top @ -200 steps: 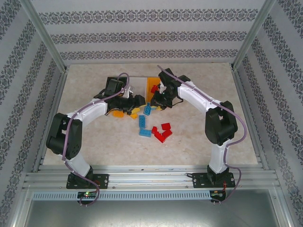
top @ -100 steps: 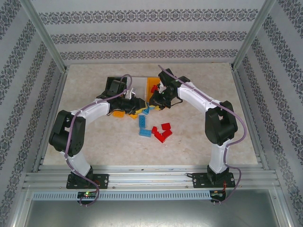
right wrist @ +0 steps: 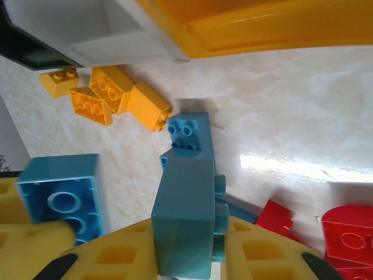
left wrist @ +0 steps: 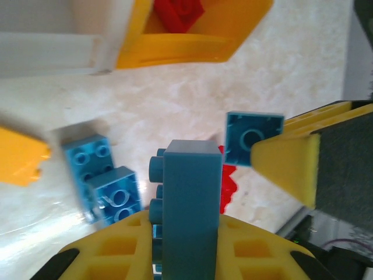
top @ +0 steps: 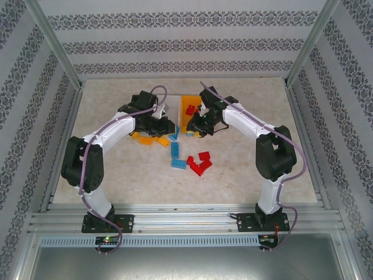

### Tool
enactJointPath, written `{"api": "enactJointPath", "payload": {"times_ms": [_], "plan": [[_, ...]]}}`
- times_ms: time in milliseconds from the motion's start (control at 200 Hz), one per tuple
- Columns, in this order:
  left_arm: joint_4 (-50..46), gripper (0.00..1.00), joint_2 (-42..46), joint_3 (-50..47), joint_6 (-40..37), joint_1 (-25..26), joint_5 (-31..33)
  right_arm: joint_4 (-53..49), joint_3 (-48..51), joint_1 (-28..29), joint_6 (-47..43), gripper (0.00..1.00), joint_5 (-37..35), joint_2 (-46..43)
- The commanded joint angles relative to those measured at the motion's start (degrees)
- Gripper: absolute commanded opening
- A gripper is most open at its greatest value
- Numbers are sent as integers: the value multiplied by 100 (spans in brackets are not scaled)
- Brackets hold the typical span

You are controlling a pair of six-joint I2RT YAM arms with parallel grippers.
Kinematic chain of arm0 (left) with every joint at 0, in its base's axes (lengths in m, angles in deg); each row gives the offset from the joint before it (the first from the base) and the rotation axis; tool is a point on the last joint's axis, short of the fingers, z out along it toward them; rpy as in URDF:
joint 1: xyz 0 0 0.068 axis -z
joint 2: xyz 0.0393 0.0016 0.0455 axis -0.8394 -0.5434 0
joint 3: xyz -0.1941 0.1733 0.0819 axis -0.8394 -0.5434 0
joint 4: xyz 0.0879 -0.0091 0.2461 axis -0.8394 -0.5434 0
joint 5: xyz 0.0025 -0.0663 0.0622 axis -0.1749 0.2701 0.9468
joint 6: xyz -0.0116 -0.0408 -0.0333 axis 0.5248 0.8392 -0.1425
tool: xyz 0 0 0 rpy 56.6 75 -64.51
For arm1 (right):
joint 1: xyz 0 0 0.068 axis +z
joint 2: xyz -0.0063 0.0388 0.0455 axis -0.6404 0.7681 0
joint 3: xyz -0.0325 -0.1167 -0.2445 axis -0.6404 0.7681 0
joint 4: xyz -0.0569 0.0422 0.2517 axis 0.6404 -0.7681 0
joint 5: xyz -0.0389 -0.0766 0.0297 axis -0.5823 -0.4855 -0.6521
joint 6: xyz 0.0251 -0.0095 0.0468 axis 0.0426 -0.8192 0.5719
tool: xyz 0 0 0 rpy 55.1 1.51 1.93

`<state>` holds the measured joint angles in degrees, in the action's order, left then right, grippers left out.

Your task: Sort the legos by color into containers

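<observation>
I will first move my left gripper away from my base to bring its light blue lego over the opening of the white bin. Then I will release the lego.
My left gripper is shut on a light blue lego that stands up between its yellow pads. A second light blue lego is clamped in my right gripper, which is shut on it. From above, the left gripper and right gripper hang close together just in front of the containers. The white bin and orange bin show; a red lego lies in the orange bin. The black bin peeks in at the left edge.
Loose blue legos, a red cluster and yellow-orange legos lie on the marble table in front of the bins. Free room lies to the right and near side. Patterned walls and metal posts ring the table.
My left gripper has shut on a blue lego in mid-air, next to the right gripper. The right gripper shifted slightly with its blue lego.
</observation>
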<state>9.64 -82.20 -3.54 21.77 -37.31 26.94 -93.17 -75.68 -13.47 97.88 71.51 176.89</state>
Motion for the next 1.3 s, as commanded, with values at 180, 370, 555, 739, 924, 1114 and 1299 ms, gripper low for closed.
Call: {"api": "enactJointPath", "payload": {"times_ms": [180, 370, 555, 739, 924, 1114, 1299], "plan": [[-949, 15, -388, 764, -552, -81, 839, -94, 254, -65, -59, 27, -129, -328], [-1172, 16, -1207, 1983, -295, -284, 1635, -319, 424, -136, -271, 27, -314, -583], [-1841, 17, -2473, 3851, -463, -297, 2068, -369, 654, -165, -315, 27, -431, -862], [-2601, 29, -3505, 5411, -564, -315, 2307, -320, 818, -165, -288, 27, -568, -1080], [-2550, 44, -3575, 5478, -425, -361, 2172, -347, 877, -174, -331, 28, -653, -1134], [-2538, 53, -3227, 5272, -375, -367, 2112, -297, 741, -185, -345, 28, -603, -972], [-2379, 60, -2353, 4470, -458, -368, 2209, -357, 117, -174, -429, 29, -484, -500]]}}
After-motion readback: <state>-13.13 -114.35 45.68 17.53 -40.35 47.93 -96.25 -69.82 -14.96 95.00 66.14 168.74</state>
